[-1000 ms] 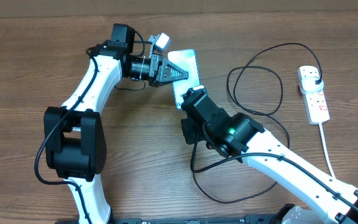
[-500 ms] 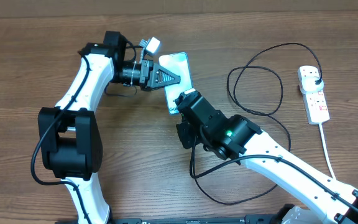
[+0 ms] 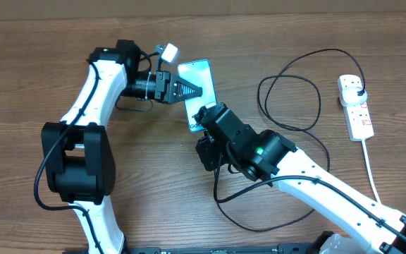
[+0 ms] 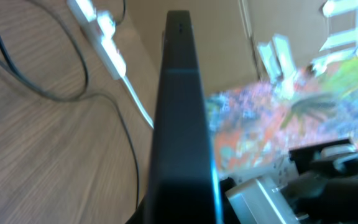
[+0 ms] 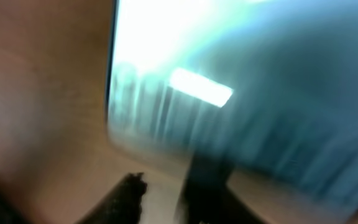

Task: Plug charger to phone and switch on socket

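Observation:
Next I need to lower the phone (image 3: 201, 83) in my left gripper, levelling it onto the bare tabletop below that gripper, and release it there, since it hangs tilted in the air.
The phone (image 3: 201, 83), with its cyan screen up, is gripped by my left gripper (image 3: 186, 90), which is shut on its left long edge and holds it tilted over the table. In the left wrist view the phone (image 4: 180, 118) shows edge-on as a dark slab. My right gripper (image 3: 203, 125) is at the phone's near short end. In the blurred right wrist view a dark charger tip (image 5: 207, 180) sits between its fingers, against the edge of the phone (image 5: 260, 81). The black charger cable (image 3: 287, 106) loops across to its plug in the white socket (image 3: 357, 113).
The socket's thick white cord (image 3: 372, 176) runs down the right side toward the table's front edge. More charger cable loops (image 3: 259, 222) lie under the right arm. The socket and cable also show in the left wrist view (image 4: 101, 37).
My left gripper has carried the phone a little to the left and toward the front. My right gripper has followed it leftward, staying at the phone's near end.

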`<state>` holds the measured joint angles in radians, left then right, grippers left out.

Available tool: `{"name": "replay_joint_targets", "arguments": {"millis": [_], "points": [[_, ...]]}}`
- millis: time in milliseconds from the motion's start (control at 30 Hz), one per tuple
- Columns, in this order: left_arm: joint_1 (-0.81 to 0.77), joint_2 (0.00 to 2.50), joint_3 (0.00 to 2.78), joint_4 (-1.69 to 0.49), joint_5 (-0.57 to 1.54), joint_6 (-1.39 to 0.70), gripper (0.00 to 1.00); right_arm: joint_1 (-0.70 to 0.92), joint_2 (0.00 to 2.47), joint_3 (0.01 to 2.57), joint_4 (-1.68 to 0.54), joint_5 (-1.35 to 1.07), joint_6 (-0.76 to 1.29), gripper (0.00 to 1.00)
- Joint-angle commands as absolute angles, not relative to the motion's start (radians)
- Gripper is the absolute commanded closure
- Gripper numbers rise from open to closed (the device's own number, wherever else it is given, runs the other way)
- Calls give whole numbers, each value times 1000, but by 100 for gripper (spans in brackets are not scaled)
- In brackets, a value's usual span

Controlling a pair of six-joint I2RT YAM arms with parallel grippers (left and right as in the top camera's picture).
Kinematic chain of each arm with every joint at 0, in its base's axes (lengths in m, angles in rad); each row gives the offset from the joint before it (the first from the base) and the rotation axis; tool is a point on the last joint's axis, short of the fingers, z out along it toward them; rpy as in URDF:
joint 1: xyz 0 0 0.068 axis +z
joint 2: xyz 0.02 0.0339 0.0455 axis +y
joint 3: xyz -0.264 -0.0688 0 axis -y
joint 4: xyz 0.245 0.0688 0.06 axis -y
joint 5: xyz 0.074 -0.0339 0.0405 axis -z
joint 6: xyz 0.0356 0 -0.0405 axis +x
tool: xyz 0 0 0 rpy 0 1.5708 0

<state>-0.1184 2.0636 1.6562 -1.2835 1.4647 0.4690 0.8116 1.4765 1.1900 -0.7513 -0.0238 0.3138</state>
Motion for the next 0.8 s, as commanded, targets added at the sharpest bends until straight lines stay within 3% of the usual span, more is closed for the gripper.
{"name": "replay_joint_targets", "arguments": {"millis": [0, 133, 267, 467, 633, 767], "points": [[-191, 2055, 1639, -1284, 1376, 416, 96, 785, 1422, 1316, -753, 46, 318, 41], [-205, 2055, 1639, -1166, 1216, 142, 96, 785, 1349, 1392, -849, 47, 318, 1], [-266, 2053, 1649, -1055, 964, -95, 96, 782, 1251, 1462, -960, 75, 318, 0], [-373, 2053, 1699, -1035, 641, -143, 96, 782, 1061, 1475, -1094, 200, 329, 0], [-350, 2074, 1698, -1031, 564, -143, 96, 782, 953, 1475, -1151, 236, 379, 0], [-290, 2142, 1698, -1023, 661, -129, 96, 782, 928, 1475, -1156, 235, 406, 0]]}}
